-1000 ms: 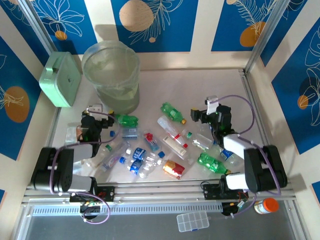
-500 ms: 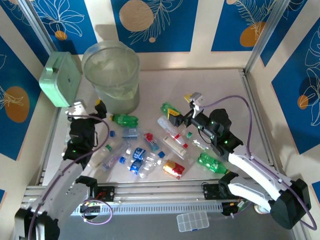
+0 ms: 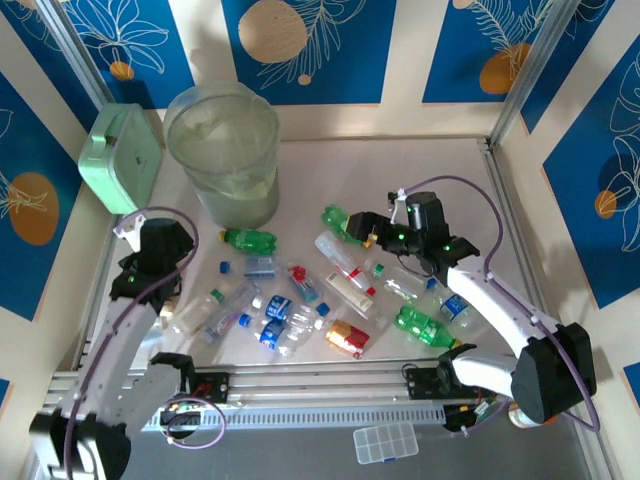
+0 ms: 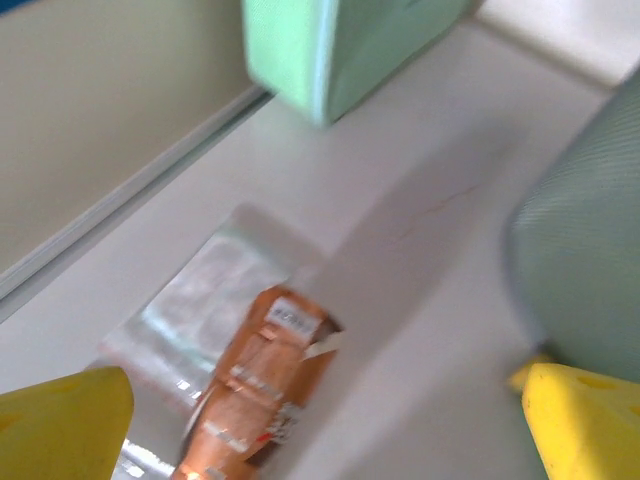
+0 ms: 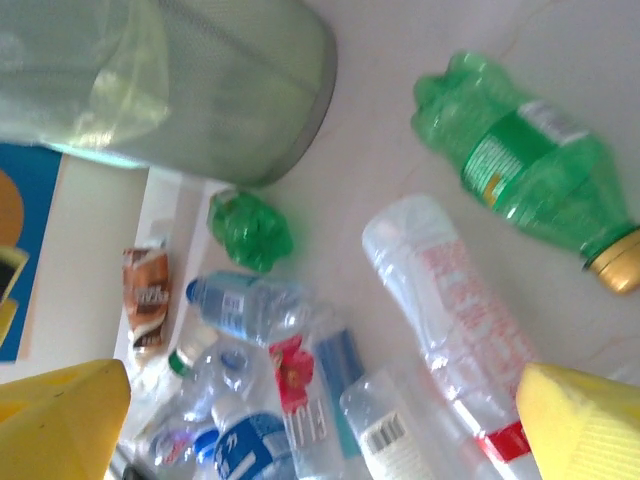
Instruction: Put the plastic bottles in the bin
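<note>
My left gripper lowers its open fingers next over the brown-labelled small bottle below, onto the bottle's brown body (image 4: 255,390), which lies lengthwise between both yellow fingers.
Several plastic bottles (image 3: 300,300), clear and green, lie scattered across the middle of the table. The bin (image 3: 222,150) stands at the far left with a clear bag liner. My right gripper (image 3: 362,228) hovers open beside a green bottle with a gold cap (image 5: 530,170). Its yellow fingertips (image 5: 585,430) straddle clear bottles with red and blue labels (image 5: 330,400). The bin (image 5: 170,80) is beyond them. My left gripper (image 3: 140,242) is open at the table's left side. In the left wrist view a brown-labelled small bottle (image 4: 260,390) lies between the fingertips (image 4: 60,425), with the bin (image 4: 590,250) to the right.
A mint green square box (image 3: 120,158) leans at the far left wall, close ahead of the left gripper (image 4: 340,40). A crumpled clear wrapper (image 4: 195,300) lies by the brown bottle. A small clear organiser case (image 3: 385,443) and an orange-capped jar (image 3: 522,414) sit at the near edge.
Both arms were already out over the table. The left gripper swung out towards the far left wall. The right gripper reached to the gold-capped green bottle. Both stayed open.
</note>
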